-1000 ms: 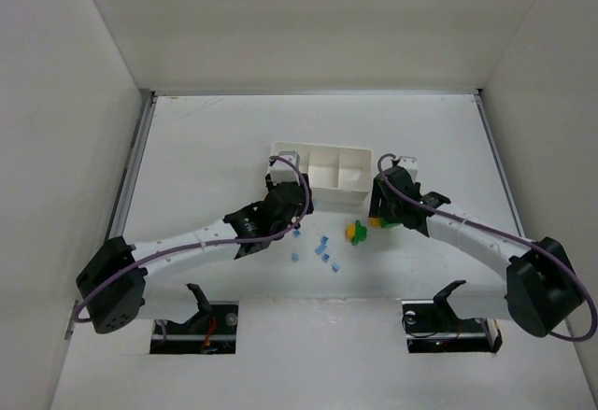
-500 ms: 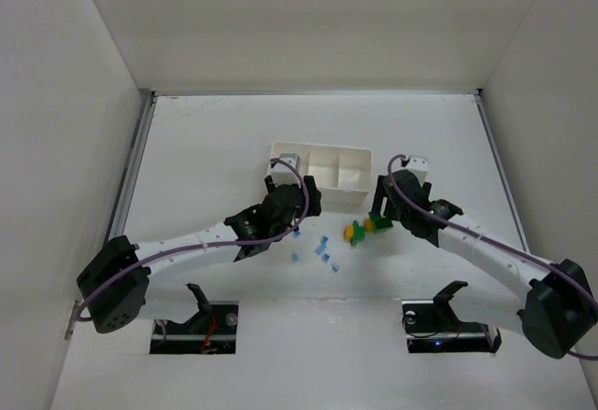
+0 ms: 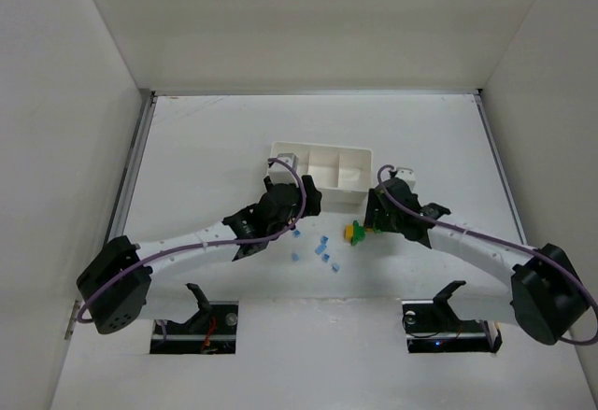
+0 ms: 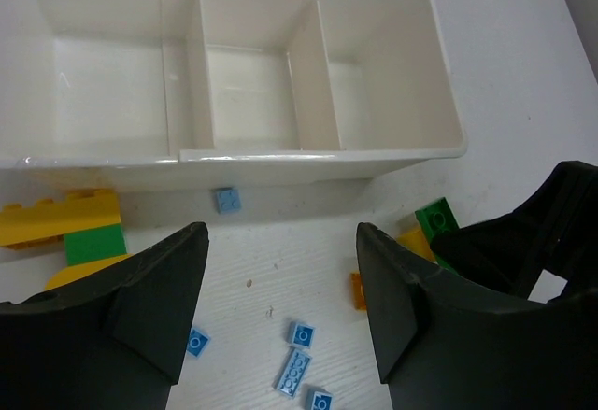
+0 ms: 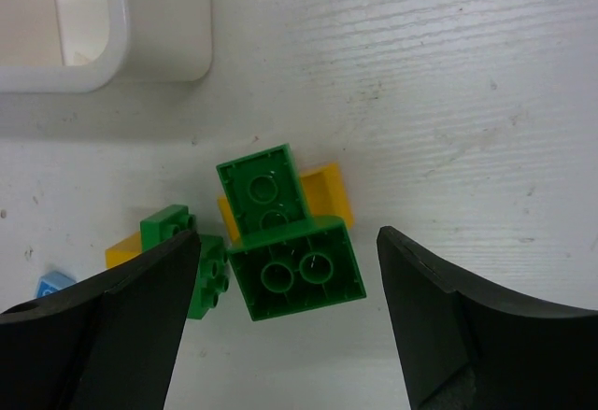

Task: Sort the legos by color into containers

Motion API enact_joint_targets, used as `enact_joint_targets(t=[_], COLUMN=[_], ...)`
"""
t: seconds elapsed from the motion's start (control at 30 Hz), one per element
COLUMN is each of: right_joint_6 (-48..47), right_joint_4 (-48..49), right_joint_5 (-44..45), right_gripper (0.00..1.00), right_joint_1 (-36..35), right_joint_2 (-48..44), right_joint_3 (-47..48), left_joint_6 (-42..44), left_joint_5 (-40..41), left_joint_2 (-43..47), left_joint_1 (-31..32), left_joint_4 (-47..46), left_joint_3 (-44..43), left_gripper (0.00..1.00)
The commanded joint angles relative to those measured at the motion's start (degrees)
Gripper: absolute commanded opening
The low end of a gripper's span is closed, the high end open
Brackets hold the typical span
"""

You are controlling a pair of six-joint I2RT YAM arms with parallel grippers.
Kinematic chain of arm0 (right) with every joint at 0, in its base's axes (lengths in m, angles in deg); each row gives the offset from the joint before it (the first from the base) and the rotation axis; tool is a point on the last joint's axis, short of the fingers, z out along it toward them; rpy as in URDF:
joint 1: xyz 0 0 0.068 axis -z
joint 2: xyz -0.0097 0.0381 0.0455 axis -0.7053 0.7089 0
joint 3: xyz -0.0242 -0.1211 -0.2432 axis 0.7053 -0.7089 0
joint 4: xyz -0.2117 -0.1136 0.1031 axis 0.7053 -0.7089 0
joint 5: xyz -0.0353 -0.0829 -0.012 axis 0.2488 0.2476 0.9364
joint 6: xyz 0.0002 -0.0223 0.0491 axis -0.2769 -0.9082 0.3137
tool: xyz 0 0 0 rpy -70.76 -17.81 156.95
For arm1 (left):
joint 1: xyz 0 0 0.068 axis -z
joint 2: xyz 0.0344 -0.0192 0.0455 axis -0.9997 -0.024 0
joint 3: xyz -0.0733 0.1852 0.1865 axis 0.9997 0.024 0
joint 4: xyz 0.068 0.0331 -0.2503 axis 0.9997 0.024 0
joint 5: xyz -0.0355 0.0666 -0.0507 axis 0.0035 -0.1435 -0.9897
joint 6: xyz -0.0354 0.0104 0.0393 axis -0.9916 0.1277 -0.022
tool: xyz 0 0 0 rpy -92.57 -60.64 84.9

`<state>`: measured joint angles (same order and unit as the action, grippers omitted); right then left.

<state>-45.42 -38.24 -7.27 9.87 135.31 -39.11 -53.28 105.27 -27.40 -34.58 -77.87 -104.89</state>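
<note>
My left gripper should tilt across to the right in the top view next, toward the yellow lego under the mismatched green one by my right gripper.
The white tray (image 3: 322,178) lies at mid-table, and its three containers (image 4: 250,83) look bare inside. My left gripper (image 4: 280,242) hangs open just in front of it, above several tiny light blue legos (image 4: 301,335); another blue one (image 4: 226,200) lies against the tray wall. My right gripper (image 5: 288,237) is open and straddles an upturned green lego (image 5: 294,275) without touching it. A second green brick (image 5: 266,186) lies on a yellow one (image 5: 332,190), and a small green piece (image 5: 201,265) is by the left finger. In the top view both grippers (image 3: 290,216) (image 3: 366,221) flank the pile (image 3: 355,232).
A yellow brick (image 4: 56,219) and a green brick (image 4: 93,242) lie left of my left gripper, near the tray's front wall. A small orange piece (image 4: 358,290) sits by the right finger. White walls enclose the table on three sides.
My left gripper has opened wider and drawn back slightly from the tray. The right gripper has opened and shifted left, over the green and yellow bricks.
</note>
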Motion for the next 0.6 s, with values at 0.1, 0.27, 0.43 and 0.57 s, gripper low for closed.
enact_joint_targets(t=[0.1,0.27,0.43,0.57], right_joint_6=[-1.3,-1.5,-1.1,-1.5], right_joint_4=[3.8,3.9,3.9,4.0], right_joint_5=[-1.3,2.2,5.0,4.7], right_gripper=[0.75,0.54,0.32,0.26], right_joint_1=[-0.5,-0.5,-0.8,-0.8], right_joint_2=[6.3,7.8,5.0,1.4], right_joint_3=[2.8,3.4,3.1,2.6], left_joint_6=[-1.9,-1.9,-1.9,-1.9], left_joint_5=[-1.7,-1.8,-1.8,-1.8], left_joint_2=[-0.1,-0.2,-0.7,-0.4], left_joint_1=[-0.6,-0.7,-0.2,0.8], left_joint_4=[-2.8,-2.8,-2.8,-2.8], left_joint_3=[1.5,1.4,0.7,-0.5], left_gripper=[0.62,0.62,0.61,0.59])
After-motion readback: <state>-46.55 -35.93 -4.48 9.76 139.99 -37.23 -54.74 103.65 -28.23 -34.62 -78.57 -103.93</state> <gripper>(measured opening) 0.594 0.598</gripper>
